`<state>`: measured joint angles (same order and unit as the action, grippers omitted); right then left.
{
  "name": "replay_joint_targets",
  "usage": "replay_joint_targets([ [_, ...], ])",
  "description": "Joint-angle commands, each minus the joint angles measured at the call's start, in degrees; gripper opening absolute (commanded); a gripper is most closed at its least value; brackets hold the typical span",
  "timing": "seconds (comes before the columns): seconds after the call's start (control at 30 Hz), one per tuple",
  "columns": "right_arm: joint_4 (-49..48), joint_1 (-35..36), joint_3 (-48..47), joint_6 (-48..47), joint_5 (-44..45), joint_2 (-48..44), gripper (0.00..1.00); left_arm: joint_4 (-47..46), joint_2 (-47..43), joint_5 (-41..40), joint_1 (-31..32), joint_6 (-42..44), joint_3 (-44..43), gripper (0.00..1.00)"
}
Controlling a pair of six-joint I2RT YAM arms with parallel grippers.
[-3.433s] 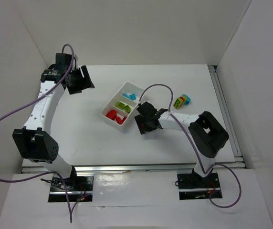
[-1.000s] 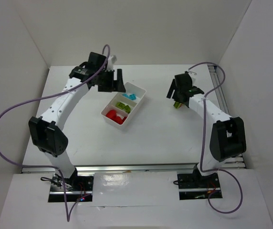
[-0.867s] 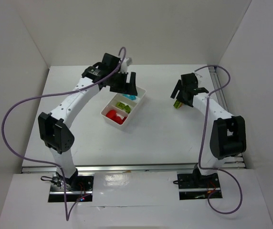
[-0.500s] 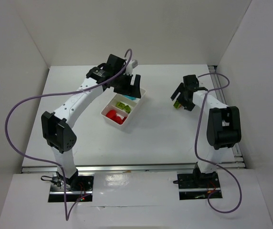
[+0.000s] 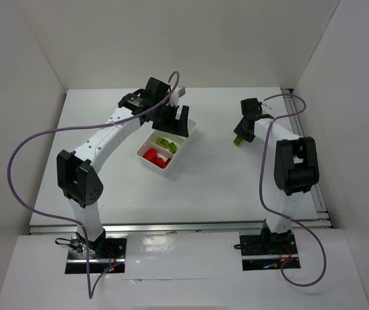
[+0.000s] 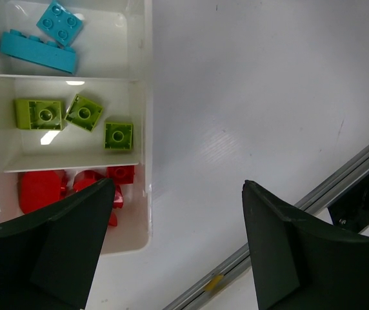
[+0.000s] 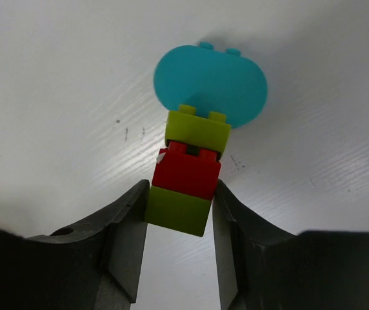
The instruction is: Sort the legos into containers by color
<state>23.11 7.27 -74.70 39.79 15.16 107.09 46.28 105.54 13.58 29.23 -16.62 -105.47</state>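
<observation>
The robot's right gripper needs to lift toward the tray (image 5: pixel 147 150) next, then lower and release on bare tabletop, as that spot is back and left in the top view.
A stacked multicolour lego (image 7: pixel 186 173), lime, red, lime and a round cyan piece (image 7: pixel 210 81), lies on the white table at the right (image 5: pixel 239 139). My right gripper (image 7: pixel 180 194) is shut on its lower lime and red bricks, one finger pressing each side. The white tray (image 5: pixel 147 150) holds cyan bricks (image 6: pixel 39 45), lime bricks (image 6: pixel 84 111) and red bricks (image 6: pixel 42 190), each colour in its own compartment. My left gripper (image 6: pixel 178 187) hangs open over the tray's far corner (image 5: pixel 175 119), with nothing between its fingers.
A metal rail (image 6: pixel 281 226) runs along the table's edge past the tray. White walls close in the table at the back and both sides. The right arm's purple cable (image 5: pixel 281 98) loops near the right rail.
My right gripper has closed onto the lego stack. The left arm has swung right to hang over the tray's far end, still open.
</observation>
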Motion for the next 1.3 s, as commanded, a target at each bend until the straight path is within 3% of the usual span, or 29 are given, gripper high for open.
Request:
replay_joint_targets([
  [0.0,-2.2,0.5,-1.3,-0.5,1.4,-0.6,0.42,-0.6,-2.7,-0.1,-0.1,0.8,-0.1,0.90],
  [0.1,-3.2,0.5,0.2,-3.6,-3.7,-3.5,0.25,-0.6,-2.7,-0.8,-0.1,1.5,-0.1,0.90],
  [0.27,-11.9,0.5,6.7,-17.5,-26.4,-13.6,0.20,1.5,-0.4,-0.8,-2.1,5.5,-3.5,0.90],
  [0.3,-13.3,0.5,8.2,-19.7,-34.7,-16.9,0.20,1.5,-0.4,0.7,-3.0,6.0,-4.0,0.90],
  [0.43,-11.4,0.5,8.3,-26.2,-52.9,-22.3,0.22,0.9,-0.4,12.9,-7.7,6.5,-6.1,0.90],
  [0.5,-10.9,0.5,7.7,-27.0,-57.3,-24.2,0.22,-0.3,-1.0,20.8,-10.3,5.5,-6.1,0.90],
  [0.67,-5.8,3.2,6.6,-30.8,-58.0,-26.0,0.15,-4.2,1.5,36.6,-13.2,-4.0,-6.1,0.91],
  [0.8,-1.6,5.5,3.2,-32.7,-56.6,-25.3,0.15,-7.9,4.2,41.2,-13.2,-11.1,-6.1,0.96],
  [1.13,1.4,9.7,0.4,-34.9,-51.4,-24.7,0.15,-7.3,9.2,39.0,-9.3,-15.0,-4.2,0.96],
  [1.27,1.9,11.0,-0.1,-35.4,-50.0,-24.1,0.15,-10.9,9.2,41.3,-9.3,-17.0,-2.3,0.88],
])
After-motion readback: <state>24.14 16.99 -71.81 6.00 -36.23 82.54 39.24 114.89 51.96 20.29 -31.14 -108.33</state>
